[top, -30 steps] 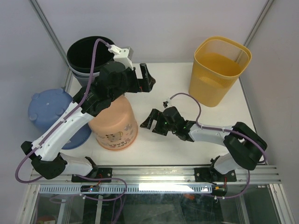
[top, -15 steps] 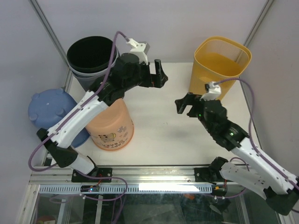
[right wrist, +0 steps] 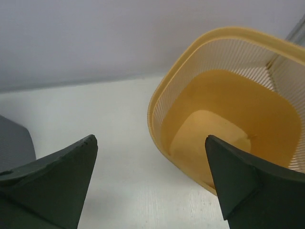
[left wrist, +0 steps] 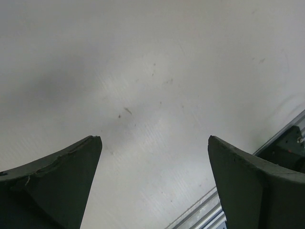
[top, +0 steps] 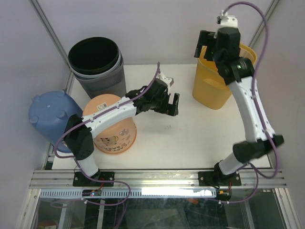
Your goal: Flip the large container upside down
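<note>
I will lower my right gripper astride the side of the basket's rim toward the grey bin and close there, because the yellow mesh basket (top: 214, 90) still stands with its opening up.
A yellow mesh basket (top: 214, 90) stands upright and empty at the table's back right. It also shows in the right wrist view (right wrist: 228, 114), with its open mouth facing up. My right gripper (top: 204, 45) is open and empty. It is held high above the basket's left rim (right wrist: 150, 138). My left gripper (top: 171, 104) is open and empty. It is low over the bare middle of the table (left wrist: 152, 138), to the right of a peach container (top: 114, 129) that stands bottom up.
A black bin (top: 102, 83) nested in a grey one stands upright at the back left; its grey wall shows in the right wrist view (right wrist: 14, 138). A blue container (top: 50, 109) stands bottom up at the left edge. A metal rail (left wrist: 286, 143) runs along the table's front.
My left gripper moved from above the peach container down and right to the table's middle. My right arm rose from the table and swung back over the yellow basket's left rim.
</note>
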{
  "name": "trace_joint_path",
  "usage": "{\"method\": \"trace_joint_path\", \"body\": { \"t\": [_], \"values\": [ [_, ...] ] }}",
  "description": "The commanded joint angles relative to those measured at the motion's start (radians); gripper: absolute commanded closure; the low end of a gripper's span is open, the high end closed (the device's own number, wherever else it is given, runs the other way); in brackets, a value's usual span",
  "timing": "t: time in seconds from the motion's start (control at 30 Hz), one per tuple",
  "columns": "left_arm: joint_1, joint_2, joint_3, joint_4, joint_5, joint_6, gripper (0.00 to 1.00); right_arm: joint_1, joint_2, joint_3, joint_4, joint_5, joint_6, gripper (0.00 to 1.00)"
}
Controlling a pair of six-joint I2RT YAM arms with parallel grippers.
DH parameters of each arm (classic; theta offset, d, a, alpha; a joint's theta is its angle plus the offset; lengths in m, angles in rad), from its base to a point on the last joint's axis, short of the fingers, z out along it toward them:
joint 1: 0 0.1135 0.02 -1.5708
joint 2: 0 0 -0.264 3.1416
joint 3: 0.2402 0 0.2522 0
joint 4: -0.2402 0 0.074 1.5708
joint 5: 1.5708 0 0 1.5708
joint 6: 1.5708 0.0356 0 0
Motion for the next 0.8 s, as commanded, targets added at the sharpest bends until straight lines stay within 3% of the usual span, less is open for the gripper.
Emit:
{"method": "trace_joint_path", "body": {
  "t": [0.0, 0.1, 0.27, 0.43, 0.57, 0.77],
  "values": [
    [-0.015, -0.111, -0.123, 0.048, -0.037, -0.042, 0.01, -0.031, 0.285, 0.319, -0.306, -0.177, -0.08, 0.01],
    [-0.024, -0.134, -0.192, 0.055, -0.029, -0.051, 0.01, -0.045, 0.431, 0.507, -0.381, -0.174, -0.089, 0.01],
    [-0.055, -0.151, -0.24, 0.063, -0.026, -0.071, 0.01, -0.083, 0.478, 0.489, -0.331, -0.187, -0.071, 0.11],
    [-0.069, -0.156, -0.26, 0.072, -0.028, -0.086, 0.01, -0.088, 0.484, 0.462, -0.309, -0.237, -0.067, 0.51],
    [-0.07, -0.166, -0.261, 0.077, -0.032, -0.083, 0.01, -0.086, 0.451, 0.467, -0.292, -0.335, -0.043, 0.99],
    [-0.069, -0.191, -0.257, 0.075, -0.108, -0.051, 0.01, -0.089, 0.274, 0.421, -0.147, -0.57, 0.072, 1.0]
  ]
}}
